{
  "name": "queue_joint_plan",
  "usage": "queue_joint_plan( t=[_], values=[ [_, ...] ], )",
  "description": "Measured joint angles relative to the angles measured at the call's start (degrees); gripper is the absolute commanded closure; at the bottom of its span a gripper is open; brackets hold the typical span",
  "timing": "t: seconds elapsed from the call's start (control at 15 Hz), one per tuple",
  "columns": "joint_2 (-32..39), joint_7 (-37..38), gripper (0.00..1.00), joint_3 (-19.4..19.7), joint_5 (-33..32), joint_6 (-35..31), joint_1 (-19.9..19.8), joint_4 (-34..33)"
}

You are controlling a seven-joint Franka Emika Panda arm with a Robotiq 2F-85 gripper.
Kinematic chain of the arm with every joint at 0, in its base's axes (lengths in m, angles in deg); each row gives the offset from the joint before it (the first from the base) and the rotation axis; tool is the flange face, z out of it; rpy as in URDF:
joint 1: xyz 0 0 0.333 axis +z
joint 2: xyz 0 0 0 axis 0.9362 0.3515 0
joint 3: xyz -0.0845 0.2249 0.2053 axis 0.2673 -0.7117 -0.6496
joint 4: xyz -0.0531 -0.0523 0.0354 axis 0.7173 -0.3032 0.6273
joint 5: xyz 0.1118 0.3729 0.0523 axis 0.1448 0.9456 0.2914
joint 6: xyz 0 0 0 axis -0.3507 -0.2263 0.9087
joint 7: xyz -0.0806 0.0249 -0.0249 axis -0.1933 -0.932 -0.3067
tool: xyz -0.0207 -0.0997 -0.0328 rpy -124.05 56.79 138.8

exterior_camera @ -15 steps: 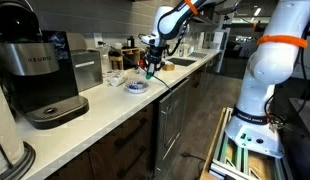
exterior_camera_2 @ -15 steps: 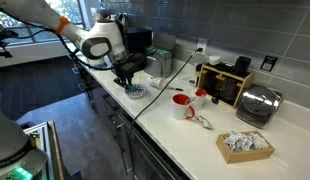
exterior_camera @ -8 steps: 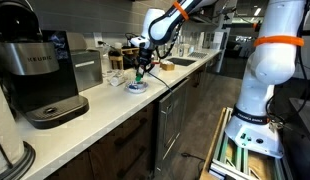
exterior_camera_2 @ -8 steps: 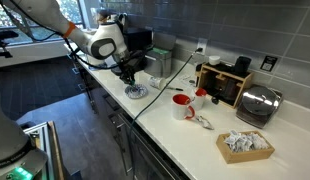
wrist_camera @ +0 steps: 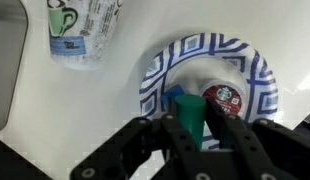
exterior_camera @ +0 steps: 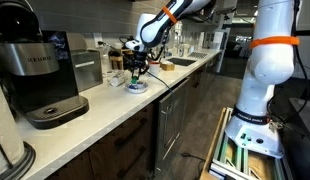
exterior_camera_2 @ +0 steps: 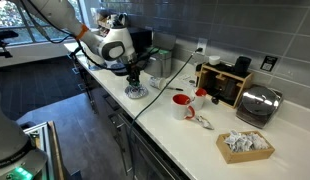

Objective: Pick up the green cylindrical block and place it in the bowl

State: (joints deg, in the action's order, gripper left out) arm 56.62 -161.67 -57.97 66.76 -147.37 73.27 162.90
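The bowl (exterior_camera: 136, 87) is already right below the green cylindrical block, so I need to move my gripper slightly down toward the bowl's inside, beside the coffee pod, and release the block.
My gripper (wrist_camera: 193, 128) is shut on the green cylindrical block (wrist_camera: 190, 115), which stands upright between the fingers. It hangs right over the bowl (wrist_camera: 250, 62), a small round bowl with a blue-and-white patterned rim. Inside the bowl lie a round Starbucks coffee pod (wrist_camera: 217, 93) and a small blue piece (wrist_camera: 174, 96). In both exterior views the gripper (exterior_camera: 137, 70) (exterior_camera_2: 134, 78) hovers just above the bowl (exterior_camera: 136, 87) (exterior_camera_2: 137, 93) on the white counter. The block can be seen there between the fingers.
A white paper cup with green print (wrist_camera: 83, 30) lies beside the bowl. A black coffee machine (exterior_camera: 40, 70) stands on the counter. A red mug (exterior_camera_2: 181, 105), a wooden rack and a box of paper (exterior_camera_2: 245, 144) stand further along. The counter's front edge (exterior_camera: 145, 105) is close to the bowl.
The gripper has carried the green block sideways along the counter and now stands above the bowl. It has stayed shut on the block.
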Motion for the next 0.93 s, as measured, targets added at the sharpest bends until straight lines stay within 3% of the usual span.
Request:
queue_joint_plan(
  t=[0.53,0.6,0.67,0.93],
  values=[
    [4.47,-6.07,0.92,-2.88,1.91,0.21,-3.58,-3.98],
    [4.60,-6.30,0.42,-3.08,1.91,0.59,-3.69,-4.22],
    [4.69,-6.33,0.41,-3.15,1.87,1.53,-3.71,-4.50],
    [4.83,-6.39,0.12,-3.15,1.89,4.75,-3.92,-5.53]
  ],
)
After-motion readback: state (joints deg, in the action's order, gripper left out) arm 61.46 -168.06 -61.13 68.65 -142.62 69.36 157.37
